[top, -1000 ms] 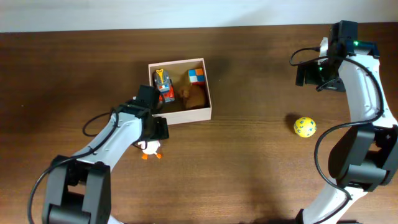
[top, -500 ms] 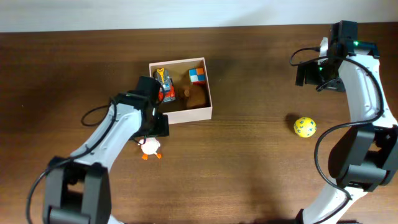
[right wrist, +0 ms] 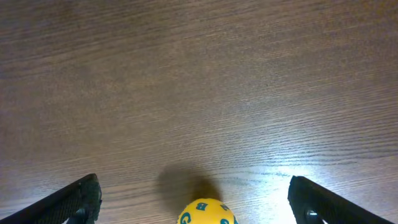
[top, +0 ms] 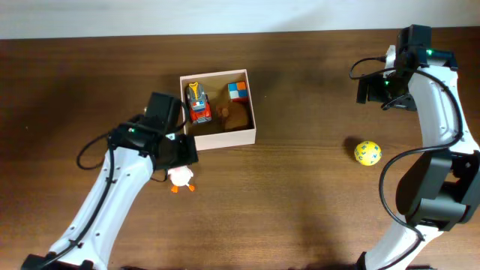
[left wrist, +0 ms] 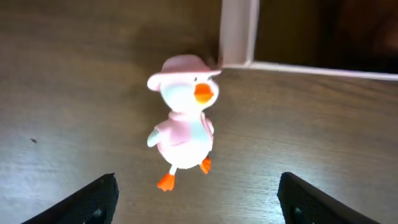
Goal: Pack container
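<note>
My left gripper is to go down to the duck next, onto its pink body between head and feet (top: 180, 176) (left wrist: 185, 138), and close, because the duck still lies on the wood outside the box.
The container (top: 253, 112), a shallow white-walled box with a tan inside, stands left of the table's middle; its near corner (left wrist: 238, 38) shows in the left wrist view. Inside lie a red and yellow toy car (top: 198, 102), a coloured cube (top: 238, 91) and a brown toy (top: 237, 115). A white and pink duck (top: 181, 178) with orange feet lies on the wood just outside the box. My left gripper (top: 174, 156) hangs open over the duck (left wrist: 183, 127), not touching it. My right gripper (top: 383, 91) is open at the far right, well behind a yellow lettered ball (top: 367, 153).
The ball (right wrist: 207, 213) sits at the bottom edge of the right wrist view, between the spread fingers (right wrist: 79, 198) but lower than them. Bare dark wood surrounds the box. A pale wall runs along the table's far edge.
My left arm has risen well up from the table, still over the duck. The right arm, the ball and the duck have not moved.
</note>
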Tool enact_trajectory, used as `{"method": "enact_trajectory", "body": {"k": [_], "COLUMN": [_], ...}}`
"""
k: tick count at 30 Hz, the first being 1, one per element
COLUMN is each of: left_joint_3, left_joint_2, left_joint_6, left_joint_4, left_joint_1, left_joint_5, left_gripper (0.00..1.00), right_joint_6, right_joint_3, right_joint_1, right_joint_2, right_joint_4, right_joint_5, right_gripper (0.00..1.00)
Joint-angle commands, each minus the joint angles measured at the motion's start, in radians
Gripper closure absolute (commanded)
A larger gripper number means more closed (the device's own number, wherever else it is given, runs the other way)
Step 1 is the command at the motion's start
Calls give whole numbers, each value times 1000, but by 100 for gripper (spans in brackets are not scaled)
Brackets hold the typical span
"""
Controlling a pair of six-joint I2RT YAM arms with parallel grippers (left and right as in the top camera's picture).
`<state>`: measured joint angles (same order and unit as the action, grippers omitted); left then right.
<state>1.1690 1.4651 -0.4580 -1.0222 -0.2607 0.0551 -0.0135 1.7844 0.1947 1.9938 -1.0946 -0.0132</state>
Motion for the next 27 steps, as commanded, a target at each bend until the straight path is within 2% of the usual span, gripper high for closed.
{"method": "enact_trajectory", "body": {"k": [1, 5, 13, 19, 27], "left_joint_3": [-86, -164, -255, -322, -384], "left_joint_2": [10, 10, 10, 12, 13], "left_joint_6": [-93, -103, -122, -164, -146], "left_joint_4": [14, 80, 244, 286, 356], "left_joint_1": [2, 2, 2, 24, 105], "left_joint_5": [-9, -27, -68, -67, -60], "left_gripper": [15, 16, 26, 26, 26], "right_joint_6": [6, 6, 6, 6, 6], "right_joint_3": [19, 19, 19, 19, 19], "right_joint_1": [-5, -5, -5, -5, -5], "right_joint_2": [-22, -22, -22, -22, -22], "right_joint_4": [-1, -1, -1, -1, -1], "right_joint_5": [5, 5, 5, 5, 5], "right_gripper": [1, 1, 1, 1, 1]}}
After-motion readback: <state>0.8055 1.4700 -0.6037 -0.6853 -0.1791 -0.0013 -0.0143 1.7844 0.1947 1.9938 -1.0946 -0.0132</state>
